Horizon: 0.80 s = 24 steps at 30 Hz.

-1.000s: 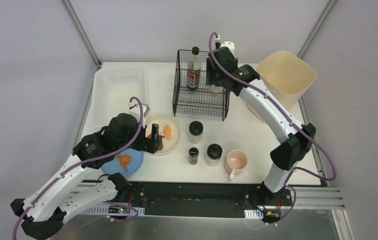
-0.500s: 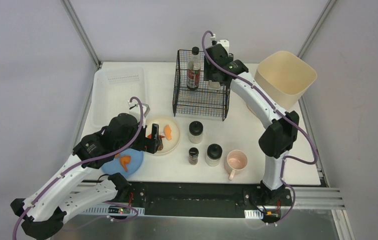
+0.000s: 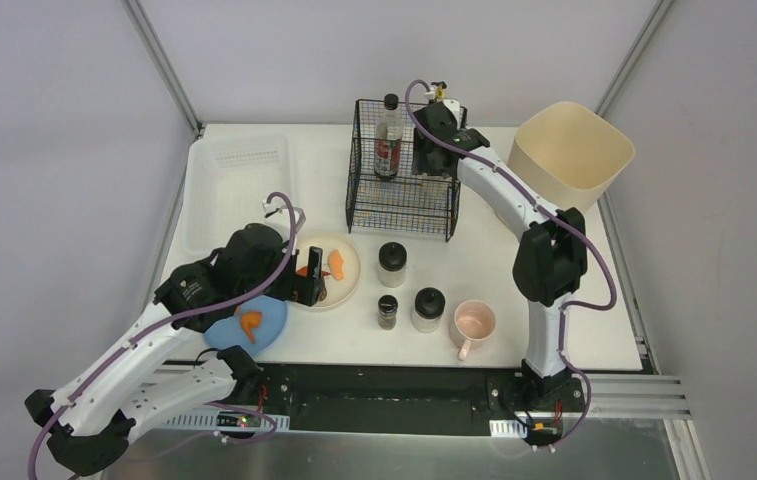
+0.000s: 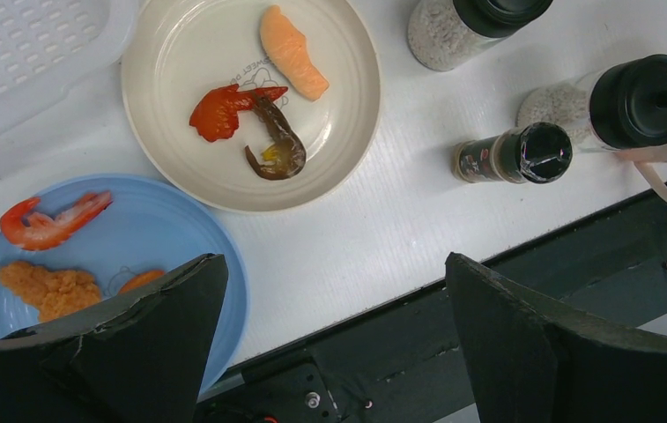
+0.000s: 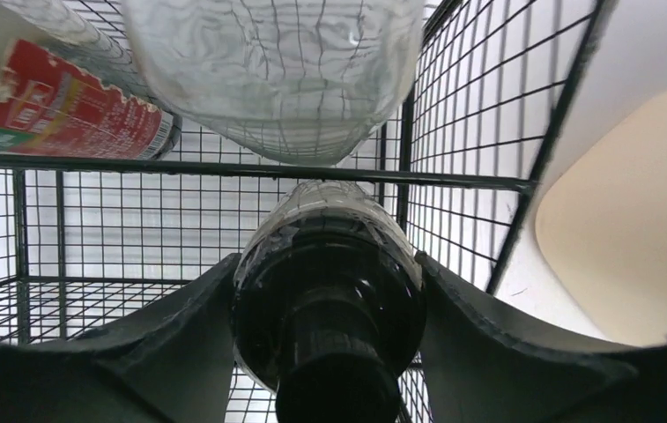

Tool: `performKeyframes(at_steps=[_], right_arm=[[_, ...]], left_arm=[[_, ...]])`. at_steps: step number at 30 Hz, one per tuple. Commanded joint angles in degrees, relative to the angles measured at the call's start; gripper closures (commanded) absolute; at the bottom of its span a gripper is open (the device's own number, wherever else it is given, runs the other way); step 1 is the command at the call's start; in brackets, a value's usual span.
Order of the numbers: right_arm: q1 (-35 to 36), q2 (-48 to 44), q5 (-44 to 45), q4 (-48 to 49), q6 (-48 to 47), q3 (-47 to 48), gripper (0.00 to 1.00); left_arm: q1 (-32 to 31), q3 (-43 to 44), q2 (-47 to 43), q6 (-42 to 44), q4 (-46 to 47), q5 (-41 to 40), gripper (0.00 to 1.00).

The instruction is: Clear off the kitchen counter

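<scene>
My right gripper lowers the black-capped bottle (image 5: 325,264) past the crossbar onto the basket's empty wire bottom below next, then releases the bottle's top.
The white kitchen counter (image 3: 514,260) carries a cream plate (image 3: 350,262) and a blue plate (image 3: 272,318), both with food scraps. Two black-lidded jars (image 3: 392,263) (image 3: 428,308), a small pepper shaker (image 3: 387,311) and a pink mug (image 3: 474,325) stand near the front. My left gripper (image 3: 311,283) hovers open between the two plates, empty (image 4: 334,264). My right gripper (image 3: 432,158) is at the front right part of the black wire basket (image 3: 401,205). It is shut on the black lid of a clear jar (image 5: 325,264).
A red-labelled sauce bottle (image 3: 388,135) stands in the basket, also visible in the right wrist view (image 5: 56,110). A translucent tray (image 3: 239,185) lies at the back left. A cream bin (image 3: 572,150) stands at the back right. The counter's front edge runs well in front of my left fingers.
My right arm has come down, lowering the jar into the basket's front right part. The left arm has shifted only slightly.
</scene>
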Motion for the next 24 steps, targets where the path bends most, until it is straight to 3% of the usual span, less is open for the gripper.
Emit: performKeyframes(at_steps=[1,9,18,24], right_arm=[[-0.9,0.8,-2.5,3.1,1.9,0.7,0.78],[-1.3,5.7,-5.0,0.0,2.9,3.2,0.68],[-1.3,8.1,-5.1,-2.0,4.5,5.0,0.35],[-1.2,6.5,-4.8,-2.9,5.0,6.6,0.27]], left_arm=[[0.1,0.2,0.7,1.3,0.7,-1.1,0.01],[0.1,0.7,1.1,1.5,0.7,-1.3,0.00],[0.0,0.3,0.3,1.5,0.6,-1.0,0.00],[0.0,0.1,0.2,1.5,0.6,-0.7,0.00]])
